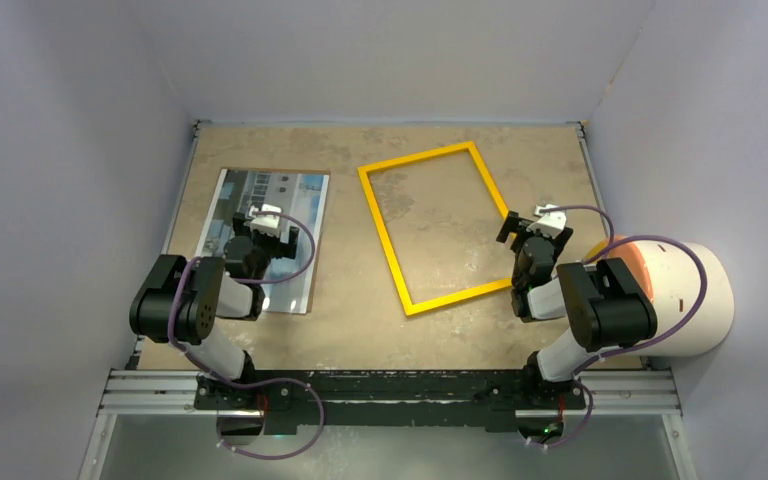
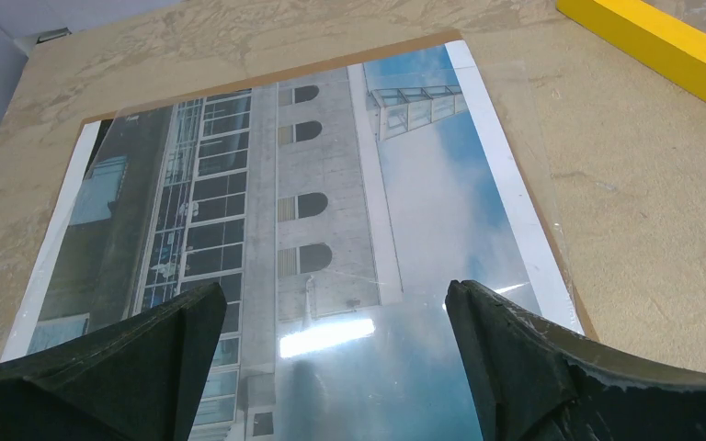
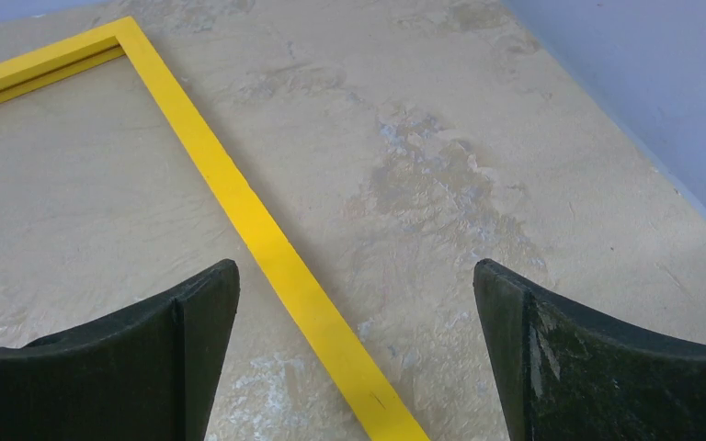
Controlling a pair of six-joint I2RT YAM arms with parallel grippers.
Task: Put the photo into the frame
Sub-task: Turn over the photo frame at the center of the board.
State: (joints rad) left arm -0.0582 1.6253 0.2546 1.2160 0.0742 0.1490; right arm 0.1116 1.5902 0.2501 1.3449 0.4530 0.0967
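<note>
The frame lies empty and apart from the photo. My right gripper moves across it and down around the frame's bar nearest the photo [image 1: 384, 235] next, to close.
The photo [image 1: 260, 205] lies face up on a brown backing board [image 1: 310, 290] at the left of the table. It shows a white building and blue sky, under a glossy clear sheet, in the left wrist view [image 2: 331, 202]. My left gripper [image 1: 265, 218] hovers over the photo's middle, open and empty [image 2: 335, 312]. The yellow frame [image 1: 440, 225] lies flat and empty at the table's centre. My right gripper [image 1: 528, 225] is open and empty above the frame's right rail [image 3: 267, 239], which runs between its fingers [image 3: 357, 294].
A white and orange cylinder [image 1: 690, 295] lies at the right edge beside my right arm. Grey walls close in the table on three sides. A corner of the yellow frame [image 2: 662, 46] shows at the upper right of the left wrist view.
</note>
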